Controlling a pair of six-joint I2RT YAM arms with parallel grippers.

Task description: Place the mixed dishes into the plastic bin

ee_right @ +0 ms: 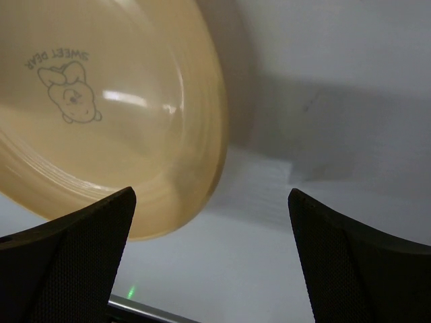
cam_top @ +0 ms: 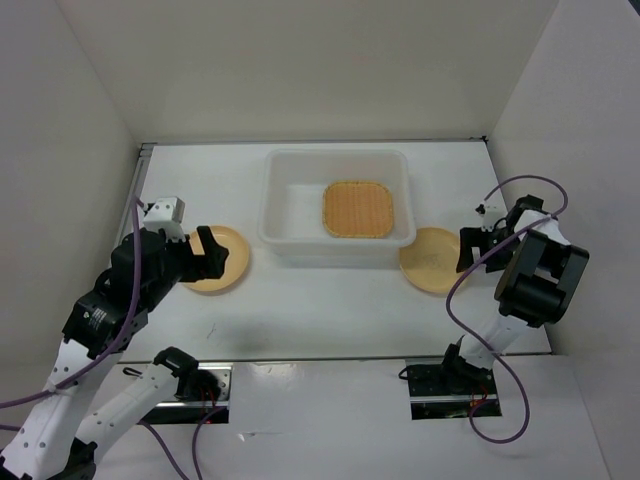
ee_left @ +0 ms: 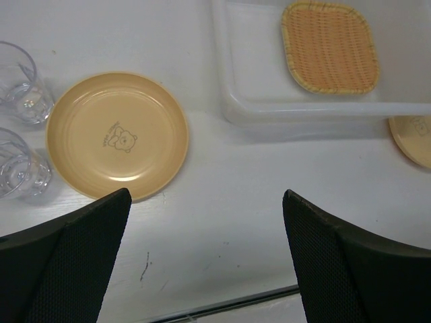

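The tan plate's rim already runs between the open fingers of my right gripper. I will bring that gripper down onto the plate's outer edge (ee_right: 211,176) next and close.
The plastic bin (cam_top: 296,212) stands at the table's middle back, with the woven wicker tray (cam_top: 357,208) lying flat inside it. One tan plate (cam_top: 228,262) lies left of the bin and the other tan plate (cam_top: 428,262) lies right of it. My left gripper (cam_top: 208,254) hovers open and empty over the left plate's near side. In the left wrist view (ee_left: 207,198) the plate (ee_left: 116,134), two clear cups (ee_left: 21,86) (ee_left: 20,169), the bin's rim (ee_left: 323,109) and the tray (ee_left: 328,46) all show. My right gripper (cam_top: 468,250) is open and empty by the right plate's edge (ee_right: 101,114).
White walls close in the table on the left, back and right. The table's near edge with a metal strip (ee_left: 222,304) runs just below my left gripper. The right arm's cable (cam_top: 455,300) loops over the table's near right.
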